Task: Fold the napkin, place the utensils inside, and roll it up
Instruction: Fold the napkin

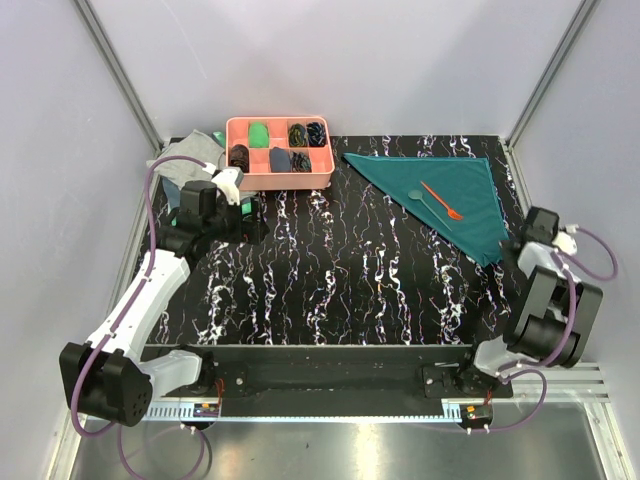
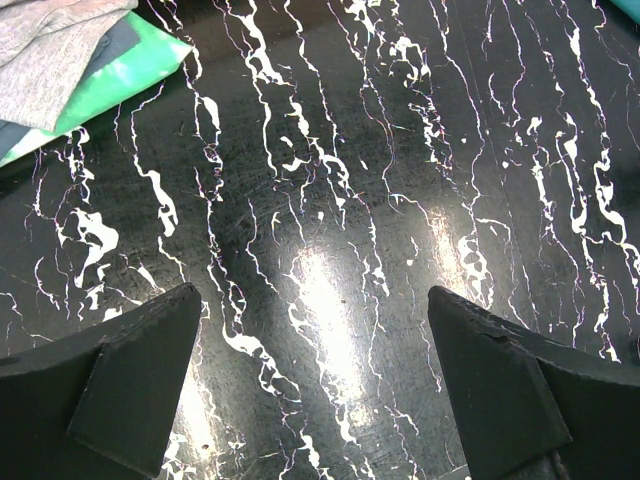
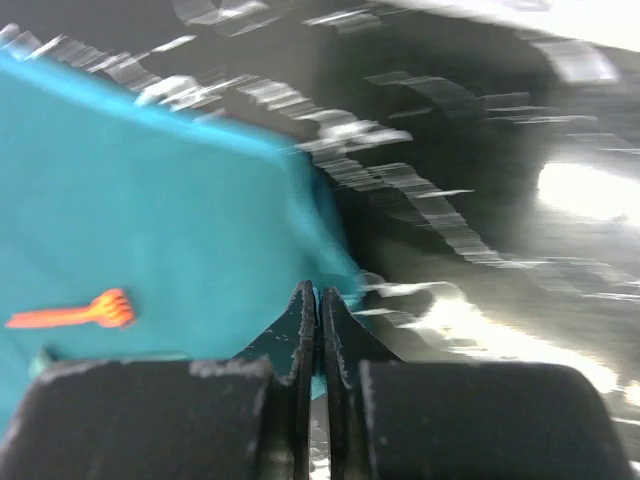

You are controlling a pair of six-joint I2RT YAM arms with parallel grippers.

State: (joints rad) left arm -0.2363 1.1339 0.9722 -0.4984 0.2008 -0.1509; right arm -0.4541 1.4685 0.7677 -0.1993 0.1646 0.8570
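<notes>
Outward and left of my right gripper in the top view is the napkin edge past the spoon: I need to carry the napkin's near corner there over uncovered utensils and release.
The teal napkin [image 1: 470, 195] lies folded into a triangle at the back right of the table. On it rest the orange fork [image 1: 440, 200] and the teal spoon [image 1: 417, 195], side by side. My right gripper [image 1: 503, 257] is at the napkin's near corner. In the right wrist view its jaws [image 3: 319, 292] are shut on the edge of the napkin [image 3: 150, 220], with teal cloth pinched between them; the fork [image 3: 75, 313] shows to the left. My left gripper [image 1: 250, 215] hovers open over bare table at the left, with nothing between its fingers [image 2: 140, 370].
A pink compartment tray [image 1: 290, 182] with rolled cloths stands at the back, left of centre. A light grey cloth [image 1: 185, 155] and a bright green cloth [image 1: 217, 136] lie beside it, also in the left wrist view's corner as grey cloth [image 2: 50, 40] and green cloth [image 2: 120, 75].
</notes>
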